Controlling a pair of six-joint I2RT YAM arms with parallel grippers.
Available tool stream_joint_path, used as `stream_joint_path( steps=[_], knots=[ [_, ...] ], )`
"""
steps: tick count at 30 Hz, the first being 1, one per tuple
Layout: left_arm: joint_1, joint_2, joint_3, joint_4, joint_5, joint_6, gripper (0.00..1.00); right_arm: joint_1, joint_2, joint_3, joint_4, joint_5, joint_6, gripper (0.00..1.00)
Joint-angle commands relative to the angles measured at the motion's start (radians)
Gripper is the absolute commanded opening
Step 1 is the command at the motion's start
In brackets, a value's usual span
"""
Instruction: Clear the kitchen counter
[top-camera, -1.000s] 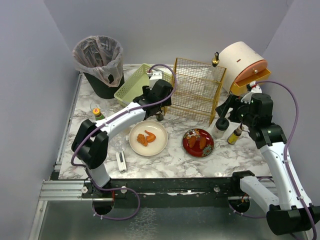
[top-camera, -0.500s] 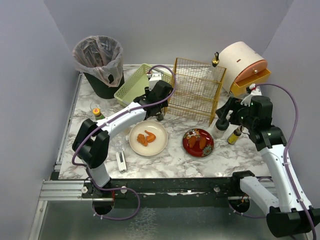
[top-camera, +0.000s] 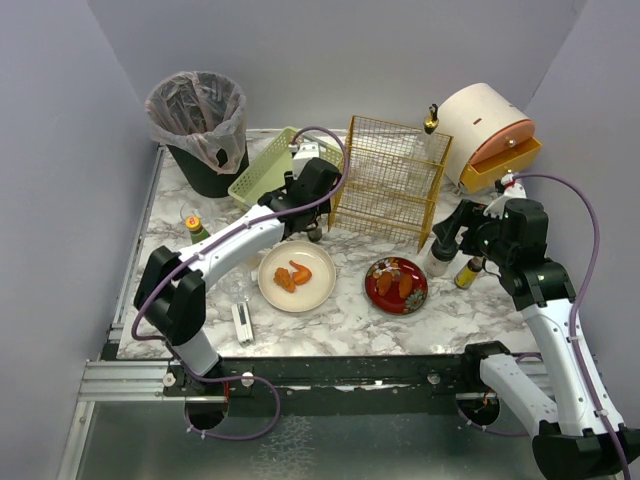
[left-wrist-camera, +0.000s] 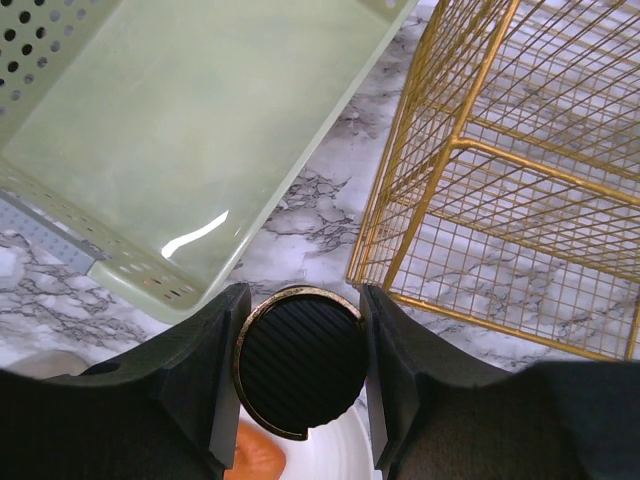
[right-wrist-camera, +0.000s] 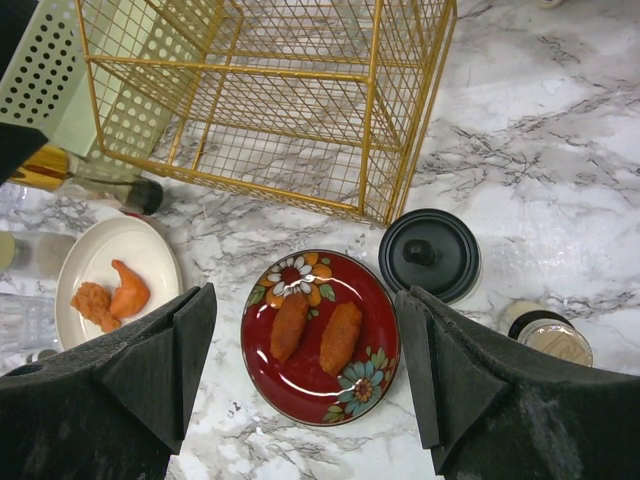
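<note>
My left gripper moves up, outward, then down onto the gold rack's far shelf next to release the small bottle, as space is open beside the gold-spouted one.
The kitchen counter (top-camera: 340, 320) is white marble with grey veins. My left gripper (left-wrist-camera: 303, 300) is shut on a small bottle (left-wrist-camera: 300, 365): its round black ribbed top with a gold rim sits tight between both fingers. This is between the pale green tray (left-wrist-camera: 200, 130) and the gold wire rack (left-wrist-camera: 500, 170), at the far rim of a white plate (top-camera: 297, 277) of fried pieces. My right gripper (right-wrist-camera: 310, 370) hangs open above a red flowered plate (right-wrist-camera: 320, 335) holding two fried pieces, touching nothing.
A black-lidded clear jar (right-wrist-camera: 430, 255) and a small sauce bottle (right-wrist-camera: 545, 335) stand right of the red plate. A lined bin (top-camera: 197, 130) is back left and a bread box (top-camera: 490, 130) back right. Another small bottle (top-camera: 195, 228) and a white object (top-camera: 242, 322) lie left.
My left gripper's fingers have closed in on the bottle top, and that arm shifted slightly toward the back left. The right arm drifted a little to the front, still open.
</note>
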Motion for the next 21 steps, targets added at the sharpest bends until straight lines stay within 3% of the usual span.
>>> stream_joint_path(
  steps=[1, 10, 21],
  knots=[
    [-0.004, -0.101, 0.082, -0.026, 0.009, 0.053, 0.34, -0.005, 0.000, -0.011, -0.011, 0.020, -0.012, 0.79],
    [-0.007, -0.114, 0.266, -0.127, 0.105, 0.157, 0.31, -0.005, 0.000, -0.008, -0.014, 0.017, -0.018, 0.77],
    [-0.009, -0.001, 0.585, -0.205, 0.246, 0.264, 0.26, -0.005, -0.012, -0.005, -0.034, 0.024, -0.027, 0.77]
  ],
)
